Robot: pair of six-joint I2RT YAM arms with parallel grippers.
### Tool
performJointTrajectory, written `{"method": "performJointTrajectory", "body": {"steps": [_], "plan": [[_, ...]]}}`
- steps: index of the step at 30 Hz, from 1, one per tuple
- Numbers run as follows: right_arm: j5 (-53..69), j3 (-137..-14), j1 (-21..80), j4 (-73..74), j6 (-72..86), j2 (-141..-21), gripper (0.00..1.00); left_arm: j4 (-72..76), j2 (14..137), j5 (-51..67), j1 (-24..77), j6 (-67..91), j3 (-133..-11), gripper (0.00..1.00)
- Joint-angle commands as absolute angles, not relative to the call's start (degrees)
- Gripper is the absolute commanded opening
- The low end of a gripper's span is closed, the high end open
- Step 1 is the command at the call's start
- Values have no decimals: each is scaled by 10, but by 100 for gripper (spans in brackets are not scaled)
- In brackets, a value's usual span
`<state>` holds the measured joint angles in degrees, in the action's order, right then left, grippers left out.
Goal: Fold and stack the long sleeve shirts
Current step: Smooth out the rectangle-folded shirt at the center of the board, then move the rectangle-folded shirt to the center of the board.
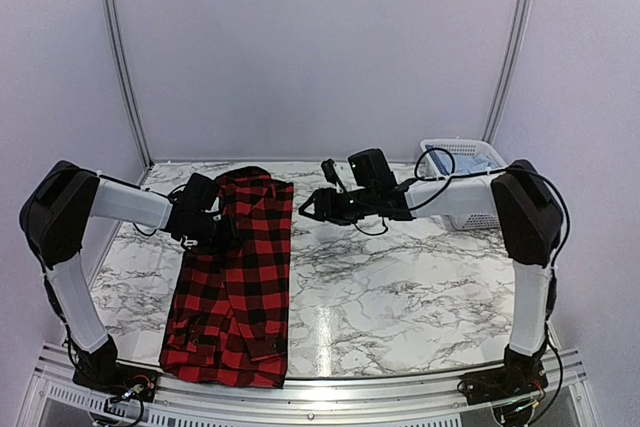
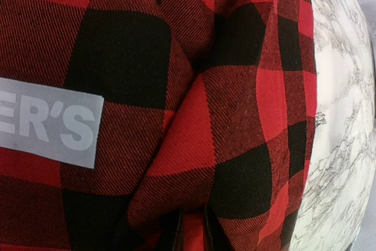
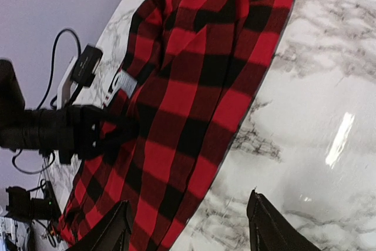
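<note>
My right gripper should move down, open, toward the shirt [image 1: 238, 277] and well outward, onto the shirt's edge by its far corner, because that edge lies clear beside bare marble.
The red-and-black check shirt [image 1: 238, 277] lies in a long narrow strip on the left of the marble table, collar end at the back. My left gripper [image 1: 220, 229] sits over the middle of the shirt's width. In the left wrist view its fingertips [image 2: 176, 234] stand close together over the check cloth [image 2: 194, 145]. My right gripper [image 1: 312, 207] is open and empty, hovering just right of the shirt. Its fingers [image 3: 111, 233] are spread wide above the shirt's edge [image 3: 194, 98]. Pale blue cloth [image 1: 450, 161] shows inside the basket.
A white lattice basket [image 1: 478, 157] stands at the back right by the right arm. A grey lettered patch [image 2: 47, 121] is on the outside of the shirt. The left arm's wrist and cable [image 3: 70, 127] show over the cloth in the right wrist view. Bare marble [image 1: 400, 287] spreads right of the shirt.
</note>
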<state>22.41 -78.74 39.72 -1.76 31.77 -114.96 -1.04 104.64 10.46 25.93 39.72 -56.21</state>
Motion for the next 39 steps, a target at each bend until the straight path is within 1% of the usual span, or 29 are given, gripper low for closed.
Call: {"method": "performJointTrajectory", "body": {"steps": [1, 3, 5, 8, 9, 12, 15, 21, 27, 34, 39], "plan": [[246, -869, 358, -49, 303, -1211, 63, -42, 1016, 109, 258, 384, -582, 13], [257, -903, 351, -47, 308, -1244, 62, -56, 989, 107, 258, 382, -580, 15], [259, -930, 350, -41, 309, -1271, 62, -73, 960, 79, 258, 379, -575, 16], [258, -964, 349, -38, 315, -1306, 62, -95, 926, 35, 244, 380, -560, 23], [257, -975, 350, -37, 318, -1316, 62, -95, 920, 30, 234, 381, -553, 27], [243, -1022, 350, -27, 326, -1349, 60, -99, 924, 7, 204, 369, -551, 31], [243, -1055, 348, -36, 346, -1379, 57, -91, 956, 12, 168, 358, -578, 33], [212, -1110, 351, -39, 379, -1439, 50, -73, 1027, -27, 152, 314, -665, 34], [136, -1203, 371, 33, 382, -1499, 46, -76, 1080, -90, 135, 297, -719, 35], [59, -1264, 400, 73, 391, -1539, 46, -76, 1148, -89, 121, 269, -770, 35], [46, -1282, 415, 77, 398, -1561, 42, -76, 1168, -85, 118, 268, -781, 34]]}}
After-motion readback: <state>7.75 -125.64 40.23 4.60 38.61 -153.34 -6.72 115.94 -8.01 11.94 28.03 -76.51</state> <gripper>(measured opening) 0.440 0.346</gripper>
